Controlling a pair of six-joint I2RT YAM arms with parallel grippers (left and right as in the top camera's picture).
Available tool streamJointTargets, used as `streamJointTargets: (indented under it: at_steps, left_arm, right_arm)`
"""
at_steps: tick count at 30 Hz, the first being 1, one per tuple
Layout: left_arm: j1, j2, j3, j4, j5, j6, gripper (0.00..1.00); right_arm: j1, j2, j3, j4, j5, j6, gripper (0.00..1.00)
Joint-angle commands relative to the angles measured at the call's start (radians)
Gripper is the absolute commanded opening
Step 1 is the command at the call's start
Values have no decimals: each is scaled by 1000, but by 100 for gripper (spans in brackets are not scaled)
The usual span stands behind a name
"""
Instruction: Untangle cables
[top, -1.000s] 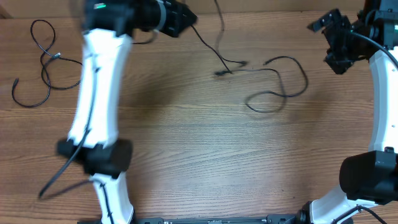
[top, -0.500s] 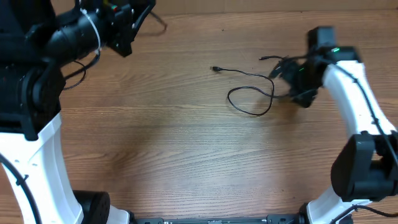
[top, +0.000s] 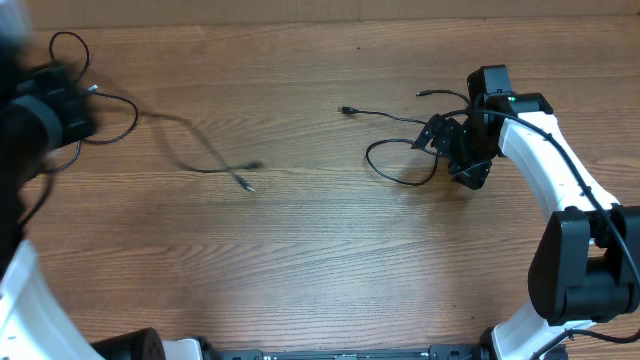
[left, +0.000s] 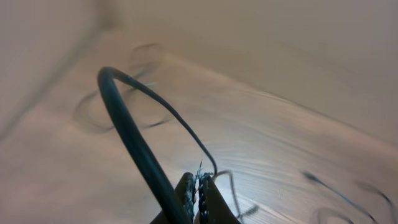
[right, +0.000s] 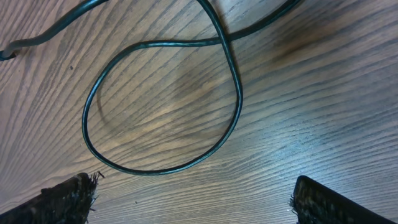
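Note:
My left gripper holds the cable and next needs to move back and down to release it on the bare wood, clear of the curled cord.
One thin black cable (top: 190, 150) trails in a blur across the table's left half, its plug end near the middle. My left gripper (top: 80, 110), blurred at the far left, is shut on it. In the left wrist view the jaws (left: 200, 186) pinch this cable (left: 186, 127), which arches up above them. A second cable (top: 400, 180) lies in a loop at centre right, one plug (top: 346, 108) pointing left. My right gripper (top: 445, 140) hangs open just over that loop's right side. In the right wrist view the loop (right: 149, 171) lies ahead of the spread fingers (right: 199, 205), untouched.
Another thin black cord (top: 68, 38) curls at the back left corner beside the left arm. The white right arm (top: 560, 170) reaches in from the right edge. Bare wooden table (top: 320, 260) fills the front half.
My left arm has swung to the far left, dragging one cable away from the other. The right gripper has shifted slightly left over the remaining loop and is still open.

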Motion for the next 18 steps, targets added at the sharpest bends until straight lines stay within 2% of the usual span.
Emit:
streamJointTargets:
  at_steps: [1,4,8,18]
  left_arm:
    - [197,7,1,-48,-64,-85,4]
    - [341,18,-3,-54,-49,-90,4]
    - [460,20,-30,-53,-51,-164,5]
    - [486,87,-274,68,-55,-173,4]
  right_arm:
    - [-2,-26,-5,9,2,-12,100]
    - [-2,-26,-5,9,2,-12,100]
    - [-2,-26,-5,7,2,-12,100]
    - [-2,-26,-5,0,2,-12,100]
